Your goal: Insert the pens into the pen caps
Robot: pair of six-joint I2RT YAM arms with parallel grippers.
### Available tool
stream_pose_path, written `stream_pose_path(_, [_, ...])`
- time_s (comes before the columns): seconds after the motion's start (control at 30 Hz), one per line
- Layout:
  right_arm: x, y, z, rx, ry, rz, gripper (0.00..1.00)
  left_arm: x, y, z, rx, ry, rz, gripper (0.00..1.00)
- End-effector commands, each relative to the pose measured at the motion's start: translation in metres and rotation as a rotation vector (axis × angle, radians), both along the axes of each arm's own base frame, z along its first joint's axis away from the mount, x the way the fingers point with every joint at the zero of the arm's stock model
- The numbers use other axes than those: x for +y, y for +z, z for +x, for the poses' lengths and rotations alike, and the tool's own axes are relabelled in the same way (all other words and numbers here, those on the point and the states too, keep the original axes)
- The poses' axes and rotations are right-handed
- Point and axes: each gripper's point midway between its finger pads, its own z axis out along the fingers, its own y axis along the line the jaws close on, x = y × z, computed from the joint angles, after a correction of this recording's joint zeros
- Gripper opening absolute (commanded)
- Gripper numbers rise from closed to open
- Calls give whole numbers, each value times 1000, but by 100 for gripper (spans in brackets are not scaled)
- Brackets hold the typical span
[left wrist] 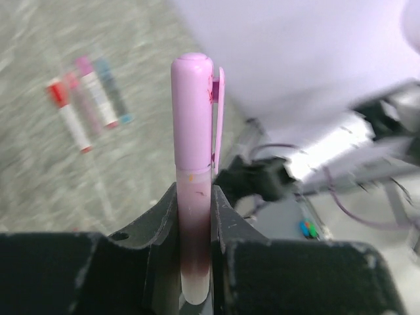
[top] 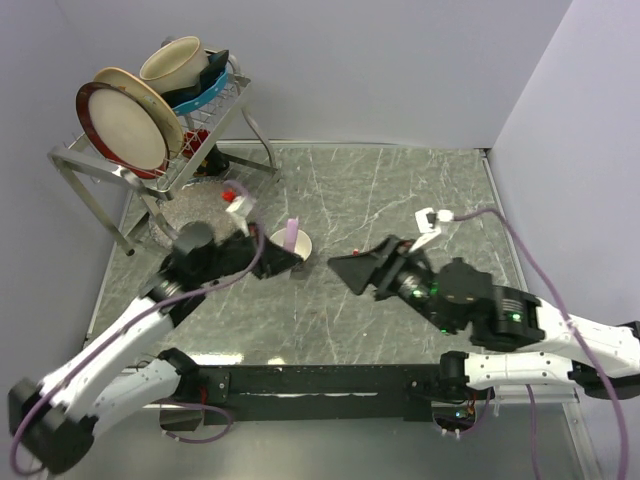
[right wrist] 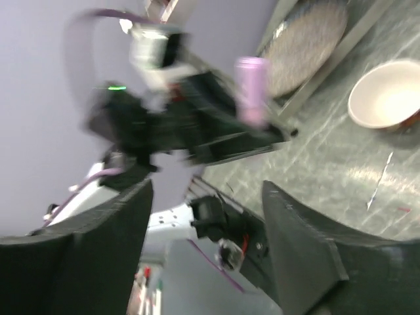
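My left gripper lowers toward the row of capped pens next and lays its pen flat beside the red-capped one, since its lilac cap is already on.
My left gripper (left wrist: 193, 190) is shut on a pen (left wrist: 195, 216) that stands upright between its jaws. A lilac pen cap (left wrist: 192, 111) with a side clip sits on the pen's upper end. From above, that pen (top: 291, 232) rises from the left gripper (top: 275, 255) in front of the small white bowl (top: 300, 250). Several more capped pens (left wrist: 85, 105) lie side by side on the table. My right gripper (top: 345, 268) hangs open and empty to the right of the bowl, facing the held pen (right wrist: 251, 88). Its jaws (right wrist: 207, 187) stand wide apart.
A metal dish rack (top: 150, 150) with plates and a cup (top: 175, 62) stands at the back left. A round strainer (right wrist: 308, 39) leans under it. The bowl (right wrist: 387, 95) rests on the marbled table (top: 400, 190). Grey walls close the back and right.
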Motion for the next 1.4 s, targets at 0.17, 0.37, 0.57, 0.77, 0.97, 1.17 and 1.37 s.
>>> stream_pose_path(0.17, [-62, -1, 14, 24, -177, 82, 93, -46, -72, 79, 147, 218, 265, 1])
stream_pose_path(0.37, [-78, -8, 14, 29, -200, 86, 94, -91, -118, 97, 212, 247, 429, 3])
stream_pose_path(0.57, [-93, -9, 15, 28, -222, 92, 94, -104, -175, 105, 291, 255, 577, 10])
stream_pose_path(0.77, [-102, -12, 15, 31, -236, 104, 93, -109, -212, 109, 346, 249, 651, 21])
stream_pose_path(0.97, [-104, -15, 14, 41, -236, 112, 93, -110, -245, 109, 385, 244, 710, 24])
stream_pose_path(1.17, [-104, -13, 13, 47, -230, 110, 93, -106, -257, 114, 394, 272, 752, 36])
stream_pose_path(1.37, [-101, -16, 10, 65, -213, 123, 93, -103, -243, 108, 410, 269, 743, 42])
